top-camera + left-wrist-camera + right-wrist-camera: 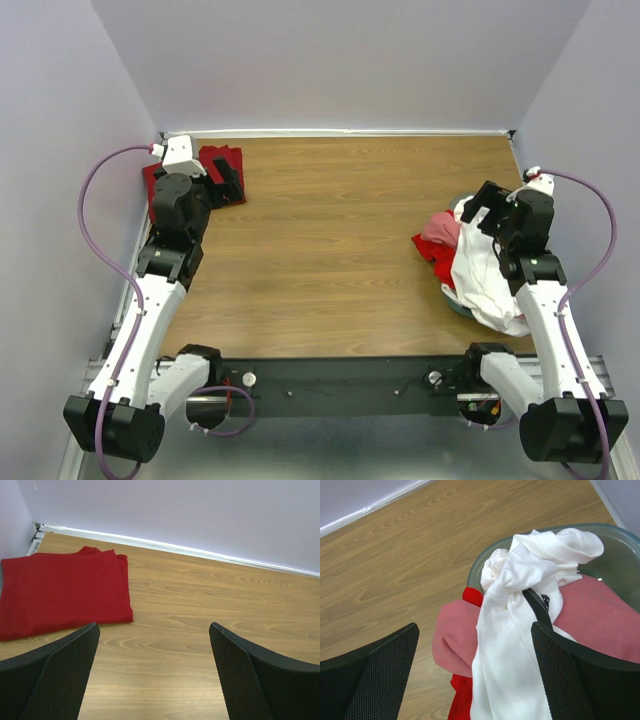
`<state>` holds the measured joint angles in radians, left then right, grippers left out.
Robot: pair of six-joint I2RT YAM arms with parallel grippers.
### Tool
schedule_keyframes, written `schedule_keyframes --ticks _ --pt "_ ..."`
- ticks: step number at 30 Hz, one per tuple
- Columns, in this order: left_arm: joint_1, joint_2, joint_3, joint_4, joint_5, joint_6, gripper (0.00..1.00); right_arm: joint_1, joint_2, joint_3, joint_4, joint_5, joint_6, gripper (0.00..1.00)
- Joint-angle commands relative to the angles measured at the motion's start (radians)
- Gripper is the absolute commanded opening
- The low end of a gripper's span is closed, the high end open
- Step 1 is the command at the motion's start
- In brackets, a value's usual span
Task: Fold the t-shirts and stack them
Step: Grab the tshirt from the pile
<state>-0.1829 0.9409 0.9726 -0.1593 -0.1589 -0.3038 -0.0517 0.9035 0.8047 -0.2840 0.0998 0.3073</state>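
Observation:
My right gripper should next go down onto the white fold next to the black print, because the large white t-shirt is on top of the pink and red ones.
A folded dark red t-shirt lies flat at the far left corner of the table; it also shows in the left wrist view. My left gripper is open and empty, just above and right of it. A large white t-shirt hangs crumpled over the bin's rim, on top of a pink t-shirt and a red t-shirt. In the right wrist view the white shirt, the pink shirt and the red shirt lie below my right gripper, which is open and empty above the pile.
The teal plastic bin stands at the table's right edge, holding the unfolded shirts. Lilac walls close the back and both sides. A black rail runs along the near edge. Bare wood lies between the two arms.

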Motion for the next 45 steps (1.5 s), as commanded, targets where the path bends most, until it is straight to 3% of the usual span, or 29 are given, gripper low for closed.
schedule_keyframes --ticks 1,23,24,27,28,29,30,38,43,45 --pt "0.000 0.010 0.008 0.007 -0.042 0.011 0.98 0.000 0.021 0.025 -0.055 0.028 0.023 1.00" --pt "0.000 0.032 -0.037 0.027 0.010 0.020 0.98 -0.002 0.210 0.010 -0.192 0.092 0.142 0.99" --pt "0.002 0.032 -0.035 0.029 0.010 0.019 0.98 -0.002 0.228 0.010 -0.195 0.094 0.145 0.95" --pt "0.000 0.035 -0.035 0.029 0.006 0.012 0.98 -0.002 0.241 0.022 -0.210 0.089 0.144 0.63" --pt "0.000 0.035 -0.034 0.027 0.004 0.014 0.98 -0.002 0.239 0.049 -0.216 0.089 0.147 0.25" --pt "0.000 0.038 -0.032 0.026 0.004 0.014 0.98 -0.002 0.226 0.066 -0.225 0.098 0.148 0.09" --pt "0.000 0.038 -0.028 0.026 0.002 0.014 0.98 -0.002 0.216 0.118 -0.239 0.101 0.145 0.01" --pt "0.002 0.041 0.020 0.041 -0.002 -0.012 0.98 0.000 0.213 0.520 -0.282 0.019 0.069 0.00" --pt "0.002 0.052 0.054 0.059 0.030 -0.040 0.98 0.013 0.371 0.846 -0.265 -0.248 0.107 0.00" --pt "0.002 0.055 0.061 0.063 0.035 -0.044 0.98 0.091 0.423 0.988 -0.250 -0.297 0.113 0.00"
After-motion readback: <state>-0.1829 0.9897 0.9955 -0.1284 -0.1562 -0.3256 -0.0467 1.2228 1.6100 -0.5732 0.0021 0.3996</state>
